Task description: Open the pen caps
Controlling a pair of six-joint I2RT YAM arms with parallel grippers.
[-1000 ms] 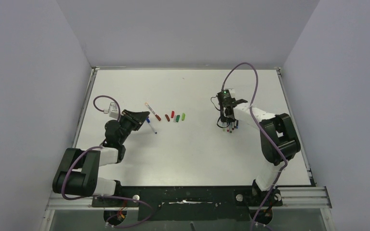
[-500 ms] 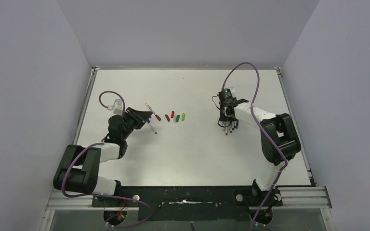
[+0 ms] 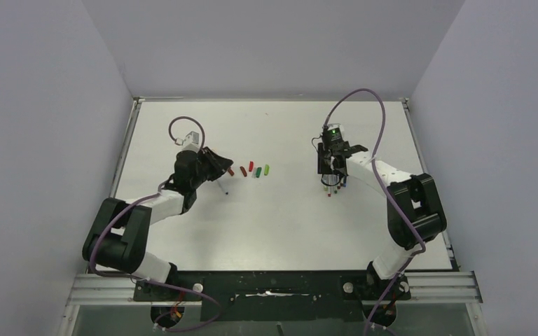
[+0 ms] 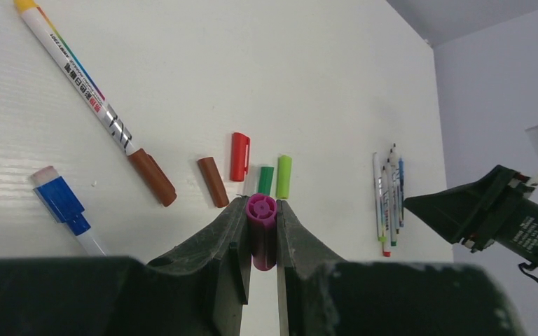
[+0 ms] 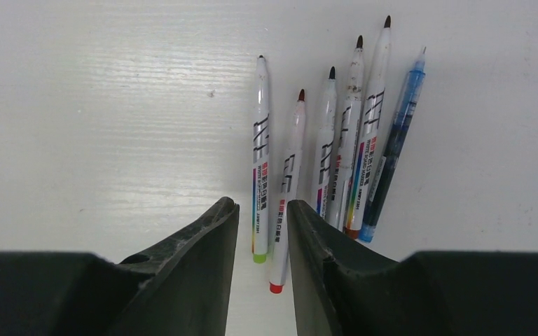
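Note:
The robot should next lower the purple pen cap in its left gripper down beside the loose brown cap.
My left gripper (image 4: 261, 206) is shut on a purple pen cap (image 4: 262, 234) and holds it just above the table, near a row of loose caps: brown (image 4: 212, 181), red (image 4: 239, 156), green (image 4: 265, 180) and lime (image 4: 284, 176). In the top view the left gripper (image 3: 217, 165) is just left of that row (image 3: 253, 169). My right gripper (image 5: 263, 210) is open and empty, low over several uncapped pens (image 5: 329, 140) lying side by side. In the top view the right gripper (image 3: 330, 166) is above those pens (image 3: 333, 185).
A long pen with a brown cap on it (image 4: 91, 98) lies left of the cap row. A pen with a blue cap (image 4: 61, 204) lies nearer to me. The right arm's wrist (image 4: 494, 210) shows at the right of the left wrist view.
My left gripper has swung away from me and to the right, toward the row of caps, with the purple cap in it. The right gripper shifted slightly over the pens.

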